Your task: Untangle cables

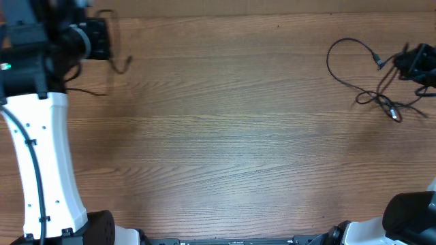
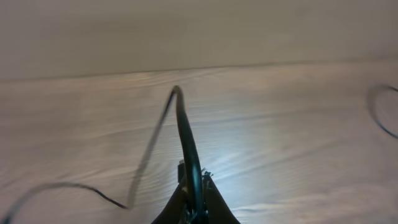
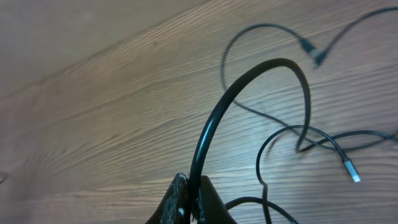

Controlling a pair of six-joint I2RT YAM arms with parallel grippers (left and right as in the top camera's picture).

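Note:
The right gripper draws the black cable back to the bare tabletop nearer its base [image 1: 426,160] next and releases it there, because the cable crosses the tangled loops.
Thin black cables lie at both far corners of the wooden table. My left gripper [image 1: 109,39] is at the far left, shut on a black cable [image 2: 186,140] that arches up out of its jaws [image 2: 194,193]; a short length of that cable hangs beside it in the overhead view [image 1: 121,65]. My right gripper [image 1: 407,64] is at the far right, shut on another black cable [image 3: 249,81] that rises from its jaws [image 3: 191,198] and curves down to the table. A tangle of loops [image 1: 371,95] with plug ends [image 3: 352,170] lies beside it.
The wooden table [image 1: 225,136] spans the whole view. The white left arm [image 1: 44,163] runs along the left side. The right arm's base [image 1: 409,214] is at the front right. The table's far edge [image 2: 199,65] lies just beyond the left gripper.

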